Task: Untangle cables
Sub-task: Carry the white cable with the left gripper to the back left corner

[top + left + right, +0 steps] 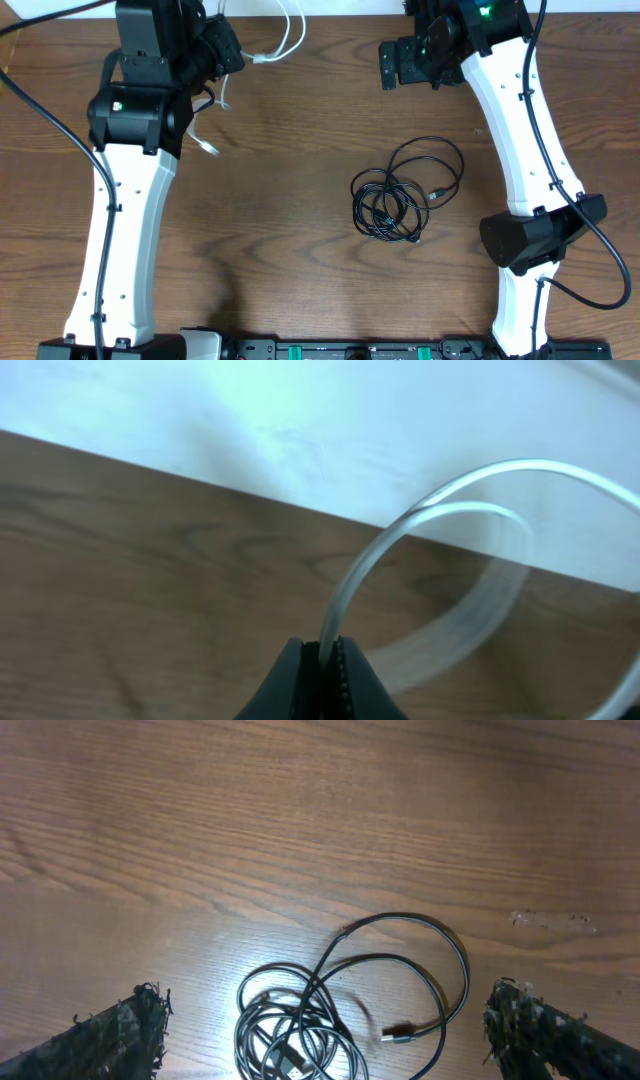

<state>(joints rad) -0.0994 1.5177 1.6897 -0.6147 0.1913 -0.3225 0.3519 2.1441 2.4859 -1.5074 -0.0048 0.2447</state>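
Observation:
My left gripper swings left in the overhead view next, over the table's far corner, since bare wood there lies clear of the black cables.
The white cable loops at the table's far edge, top centre. My left gripper is shut on it; in the left wrist view the white cable rises from between the closed jaws and curls right. The black cables lie coiled and tangled together right of centre. They also show in the right wrist view, with a plug lying free. My right gripper is open and empty, high above the table at the far right, its fingers wide apart on either side of the coil.
Thick black robot cables run along the left edge and right edge. A white wall strip borders the table's far edge. The white cable's plug end hangs beside the left arm.

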